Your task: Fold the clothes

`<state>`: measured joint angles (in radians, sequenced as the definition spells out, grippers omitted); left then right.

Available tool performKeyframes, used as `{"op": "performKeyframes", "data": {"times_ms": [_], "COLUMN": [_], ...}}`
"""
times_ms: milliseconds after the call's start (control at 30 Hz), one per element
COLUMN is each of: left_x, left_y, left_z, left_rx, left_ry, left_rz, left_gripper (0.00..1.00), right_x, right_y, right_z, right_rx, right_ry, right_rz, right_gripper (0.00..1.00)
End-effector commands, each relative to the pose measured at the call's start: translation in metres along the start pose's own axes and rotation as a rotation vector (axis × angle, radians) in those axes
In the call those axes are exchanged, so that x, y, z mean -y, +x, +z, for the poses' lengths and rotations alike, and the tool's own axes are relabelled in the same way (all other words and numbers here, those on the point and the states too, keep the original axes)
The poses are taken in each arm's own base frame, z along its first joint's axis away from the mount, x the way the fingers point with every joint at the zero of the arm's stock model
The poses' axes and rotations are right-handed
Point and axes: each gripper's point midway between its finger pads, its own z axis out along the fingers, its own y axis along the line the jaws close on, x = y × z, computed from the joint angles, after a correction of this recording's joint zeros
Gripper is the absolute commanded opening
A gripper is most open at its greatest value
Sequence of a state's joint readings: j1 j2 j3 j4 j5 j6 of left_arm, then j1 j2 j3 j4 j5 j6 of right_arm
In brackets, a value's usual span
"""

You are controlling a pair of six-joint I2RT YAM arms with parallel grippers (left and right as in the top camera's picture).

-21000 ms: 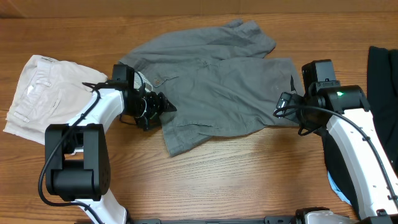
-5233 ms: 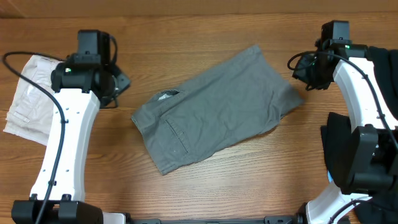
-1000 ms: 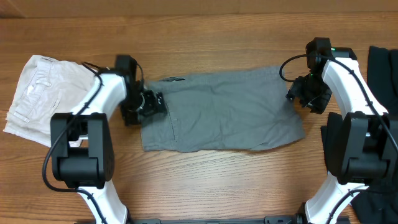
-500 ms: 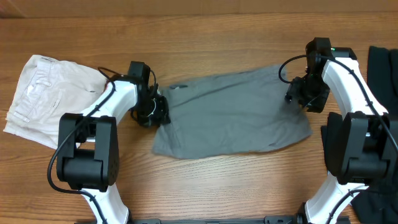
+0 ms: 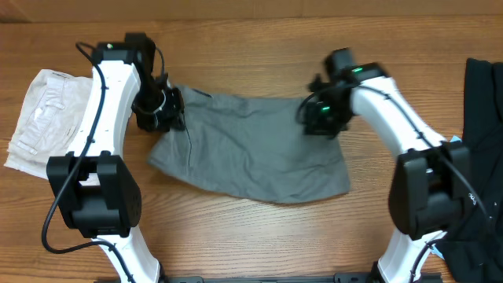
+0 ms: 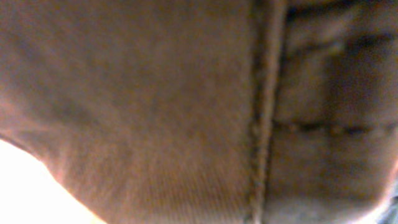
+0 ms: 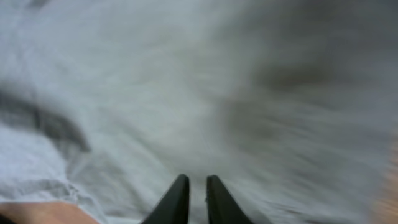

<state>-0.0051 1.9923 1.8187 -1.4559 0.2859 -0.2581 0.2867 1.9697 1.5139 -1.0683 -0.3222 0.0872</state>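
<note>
My left gripper will lift and sweep the fabric over the shorts' spread middle, which lies to its right in the overhead view, to release it folded.
The clothes [image 5: 251, 153], grey shorts, lie spread across the middle of the table in the overhead view. My left gripper [image 5: 167, 110] is at their upper left corner, shut on the fabric. In the left wrist view grey cloth with a stitched seam [image 6: 264, 112] fills the frame and hides the fingers. My right gripper [image 5: 314, 119] sits over the upper right part of the shorts. The right wrist view shows my right gripper [image 7: 198, 180] with its dark fingers nearly together, empty above blurred grey fabric [image 7: 186, 93].
Cream-white folded shorts [image 5: 47, 118] lie at the far left, close to the left arm. A black garment [image 5: 483, 102] hangs at the right edge. Bare wooden table [image 5: 251, 244] runs along the front.
My right gripper has closed and swung left, passing over the shorts without holding them. My left gripper moved up and left with its corner. The shorts now sit more to the left.
</note>
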Motion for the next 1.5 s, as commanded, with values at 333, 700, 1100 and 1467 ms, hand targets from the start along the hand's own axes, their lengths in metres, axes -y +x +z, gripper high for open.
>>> {"op": "performKeyframes", "data": {"times_ms": [333,700,1100,1467], "left_x": [0.013,0.024,0.048,0.066], "left_y": [0.008,0.014,0.027,0.027], "left_z": [-0.034,-0.070,-0.065,-0.055], "left_rx": [0.012,0.078,0.061,0.120], "left_ry": [0.000,0.018,-0.001,-0.106], "left_rz": [0.034,0.059,0.128,0.166], "left_gripper": [0.04,0.04,0.04,0.04], "right_x": [-0.138,-0.182,-0.176,-0.017], "right_y": [0.023,0.043,0.029,-0.003], "right_z": [0.066,0.127,0.100,-0.028], "right_rx": [0.069,0.007,0.019,0.156], "right_ry": [-0.189,-0.286,-0.299,0.115], "right_rz": [-0.058,-0.148,-0.168,0.134], "right_gripper": [0.11,0.11,0.17,0.22]}}
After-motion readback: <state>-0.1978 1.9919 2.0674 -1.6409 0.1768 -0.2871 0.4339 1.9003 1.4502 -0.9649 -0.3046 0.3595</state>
